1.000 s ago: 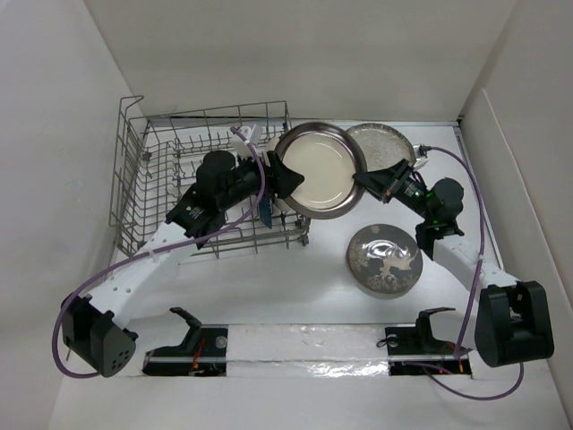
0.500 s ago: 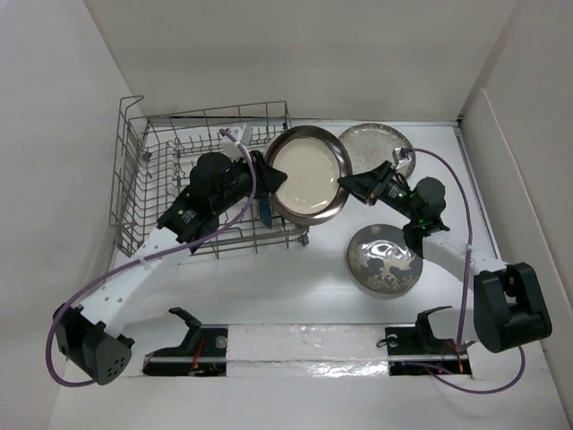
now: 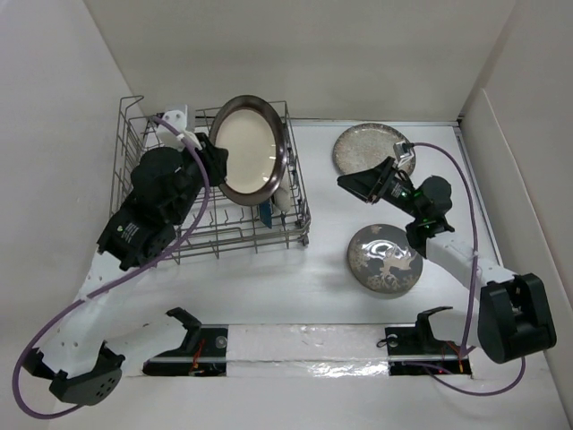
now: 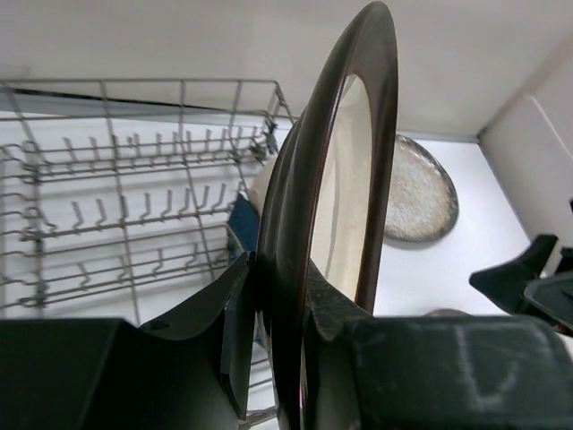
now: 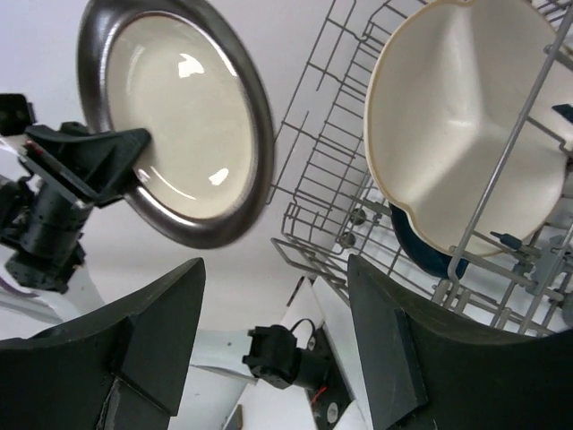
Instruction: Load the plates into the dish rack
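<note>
My left gripper will next tip down and lower to let go of the silver-rimmed cream plate in the rack's wires (image 3: pixel 248 215) (image 4: pixel 211 244) beside the dark blue dish, because the wires are below the fingers.
My left gripper (image 3: pixel 217 167) is shut on the rim of the silver-rimmed cream plate (image 3: pixel 251 149) and holds it upright above the dish rack (image 3: pixel 143 202). In the left wrist view that plate (image 4: pixel 345 197) stands edge-on between the jaws of the left gripper (image 4: pixel 279 282). A cream three-section plate (image 5: pixel 466 125) and a dark blue dish (image 5: pixel 428 253) stand in the rack's right end. My right gripper (image 3: pixel 351 184) is open and holds nothing, right of the rack. The speckled plate (image 3: pixel 372 148) and the grey deer plate (image 3: pixel 385 258) lie on the table.
The rack (image 4: pixel 125 197) has upright tines and raised wire sides. White walls close in the table at the back and on both sides. Both arm bases and their purple cables (image 3: pixel 474 224) run along the near edge.
The right gripper let go of the silver-rimmed plate and opened. The left gripper closed on it and carried it left and back, from beside the rack to above it.
</note>
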Controlling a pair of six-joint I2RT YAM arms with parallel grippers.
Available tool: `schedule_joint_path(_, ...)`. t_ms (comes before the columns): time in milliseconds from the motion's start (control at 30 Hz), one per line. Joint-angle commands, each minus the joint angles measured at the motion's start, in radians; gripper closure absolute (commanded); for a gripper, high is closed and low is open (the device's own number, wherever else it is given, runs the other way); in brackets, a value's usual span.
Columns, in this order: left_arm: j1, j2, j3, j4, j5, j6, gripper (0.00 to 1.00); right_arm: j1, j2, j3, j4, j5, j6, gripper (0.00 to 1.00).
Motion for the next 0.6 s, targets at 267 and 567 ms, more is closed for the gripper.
schedule_joint_path(267, 0.002, 0.077, 0.232, -0.14, -0.429, 0.079, 1.0, -0.047, -0.147, 0.031, -0.29, 0.051, -0.271, 0.29)
schedule_joint_path(567, 0.002, 0.189, 0.149, -0.15, -0.521, 0.061, 1.0, -0.047, -0.243, 0.039, -0.46, 0.151, -0.423, 0.3)
